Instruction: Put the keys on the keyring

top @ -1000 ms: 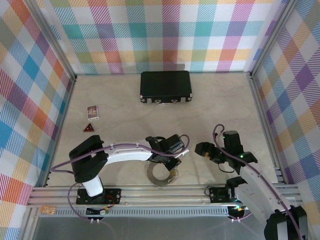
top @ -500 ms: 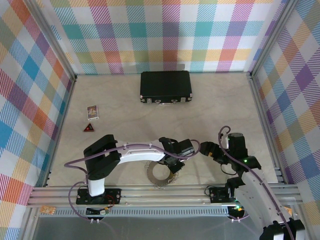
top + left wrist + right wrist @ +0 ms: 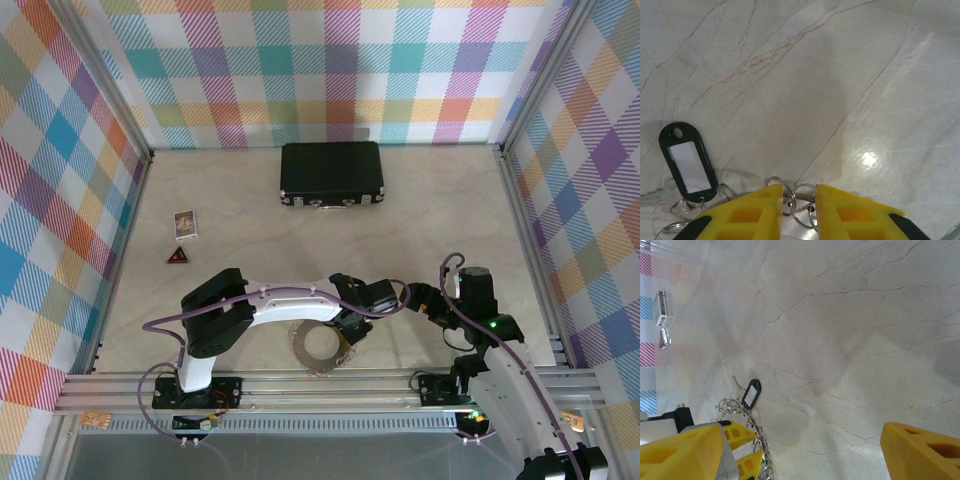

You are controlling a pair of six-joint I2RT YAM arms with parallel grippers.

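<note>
I should move my left gripper slightly toward the black key tag (image 3: 687, 159) and close it on the thin wire ring (image 3: 789, 190), because that ring is at the end of the gripper's tag-side finger.
The keys (image 3: 298, 349) lie as a flat silvery wreath near the table's front edge. My left gripper (image 3: 352, 328) sits low over the wreath's right rim. In the left wrist view its yellow fingers (image 3: 756, 212) stand slightly apart, the gripper (image 3: 798, 187) open, with two thin wire rings (image 3: 790, 196) loose in the gap. The keyring (image 3: 687, 159), a dark oval with a white window, lies flat to the left of them. My right gripper (image 3: 412, 298) hovers open just right of the left one. Its wrist view looks down on the keyring (image 3: 751, 393), the chain of keys (image 3: 762, 457) and the left gripper (image 3: 751, 445).
A black case (image 3: 331, 173) lies at the back centre. A small card box (image 3: 186, 224) and a red triangle (image 3: 178, 256) sit at the left. An aluminium rail (image 3: 320, 385) runs along the front, just in front of the wreath. Checked walls close the sides.
The left arm has swung rightward along the wreath's rim and its jaws have parted a little. The right gripper has drifted slightly to the right.
</note>
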